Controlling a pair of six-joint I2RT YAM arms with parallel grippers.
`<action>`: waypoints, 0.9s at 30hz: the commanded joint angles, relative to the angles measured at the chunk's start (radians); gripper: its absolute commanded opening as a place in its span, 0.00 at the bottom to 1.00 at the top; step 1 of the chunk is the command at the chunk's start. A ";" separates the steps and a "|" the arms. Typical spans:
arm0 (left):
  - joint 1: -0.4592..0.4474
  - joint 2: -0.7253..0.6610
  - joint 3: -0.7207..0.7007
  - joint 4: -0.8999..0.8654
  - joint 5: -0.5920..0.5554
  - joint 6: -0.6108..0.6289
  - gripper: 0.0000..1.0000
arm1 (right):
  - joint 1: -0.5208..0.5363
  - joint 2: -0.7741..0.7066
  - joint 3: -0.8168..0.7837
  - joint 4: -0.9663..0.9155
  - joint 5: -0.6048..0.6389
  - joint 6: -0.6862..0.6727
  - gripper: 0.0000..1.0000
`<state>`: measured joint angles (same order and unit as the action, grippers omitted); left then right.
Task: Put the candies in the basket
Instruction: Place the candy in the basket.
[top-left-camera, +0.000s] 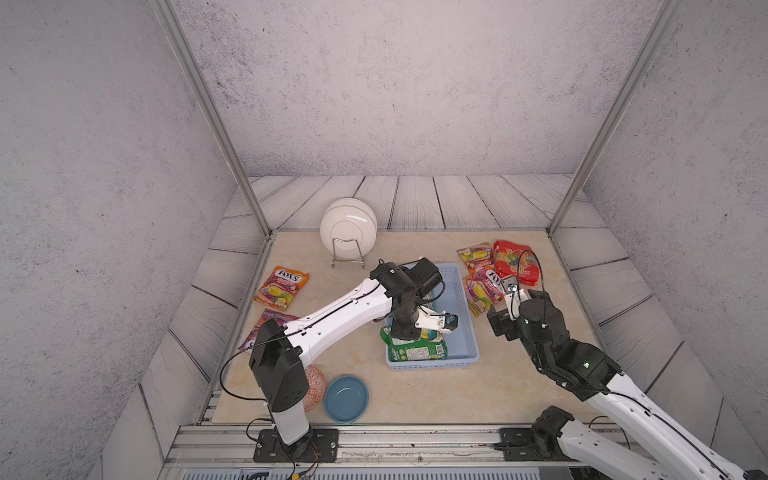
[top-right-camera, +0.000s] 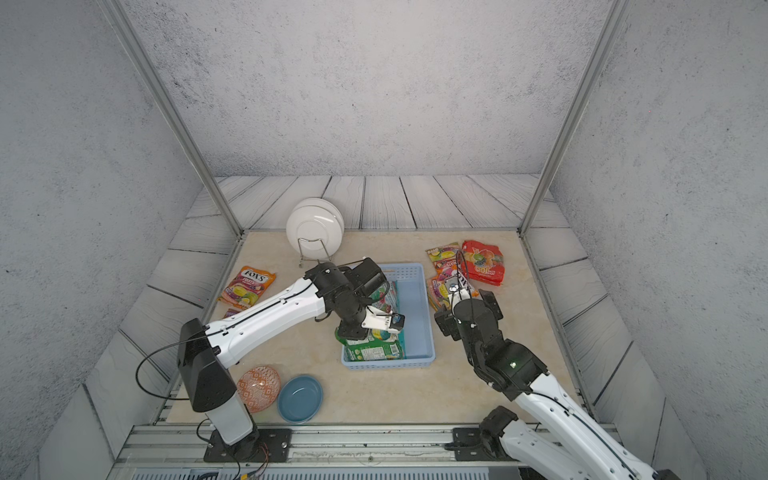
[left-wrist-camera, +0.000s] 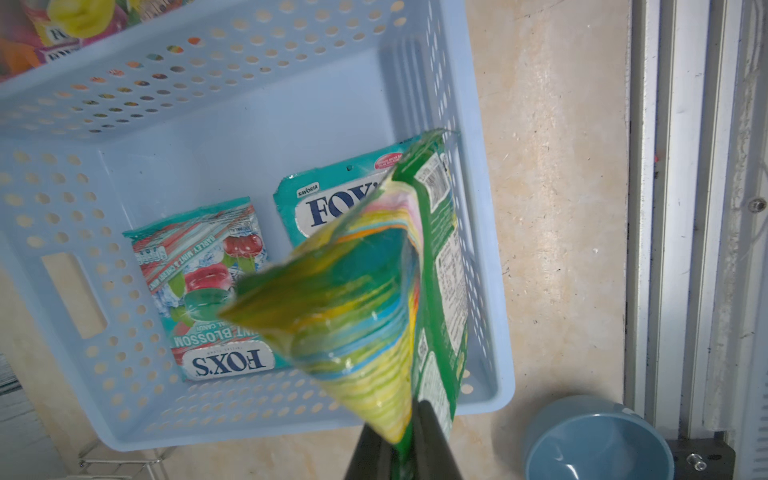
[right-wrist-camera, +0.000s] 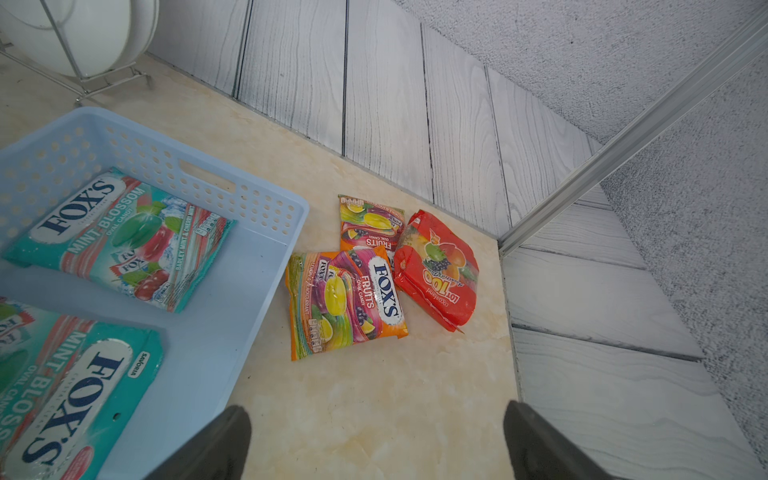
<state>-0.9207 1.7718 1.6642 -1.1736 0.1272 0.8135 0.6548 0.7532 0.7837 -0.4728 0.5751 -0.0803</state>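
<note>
The drooping part of the bag already hangs inside the basket's rim, so my left gripper should next move slightly down over the basket's near end and let go of the green bag's edge.
The light blue basket (top-left-camera: 462, 332) stands mid-table and holds two teal FOX'S candies (left-wrist-camera: 203, 291) (left-wrist-camera: 328, 203). My left gripper (left-wrist-camera: 405, 440) is shut on the edge of a green candy bag (left-wrist-camera: 361, 299). The bag droops over the basket's near end (top-left-camera: 415, 351). Right of the basket lie two orange FOX'S bags (right-wrist-camera: 345, 299) (right-wrist-camera: 370, 224) and a red fruit-printed bag (right-wrist-camera: 440, 270). My right gripper (right-wrist-camera: 376, 444) hangs open and empty above the table, just short of them. Another orange bag (top-left-camera: 282, 286) and a purple one (top-left-camera: 270, 321), partly under the left arm, lie at the left.
White plates in a wire rack (top-left-camera: 348, 230) stand behind the basket. A dark blue bowl (top-left-camera: 345, 398) and an orange patterned bowl (top-right-camera: 258, 387) sit near the left arm's base. Metal frame posts and wood-look panels border the table.
</note>
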 joint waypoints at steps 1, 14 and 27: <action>-0.008 0.101 0.077 -0.104 0.003 -0.069 0.00 | -0.004 -0.006 -0.012 0.007 0.006 0.001 0.99; -0.011 0.147 0.100 -0.083 -0.051 -0.125 0.41 | -0.006 -0.020 -0.011 0.007 -0.010 0.003 0.99; 0.014 -0.061 -0.032 0.116 -0.124 -0.159 0.83 | -0.005 -0.018 -0.008 0.011 -0.025 0.006 0.99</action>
<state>-0.9192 1.7596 1.6638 -1.1118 0.0208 0.6849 0.6514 0.7502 0.7792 -0.4732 0.5671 -0.0811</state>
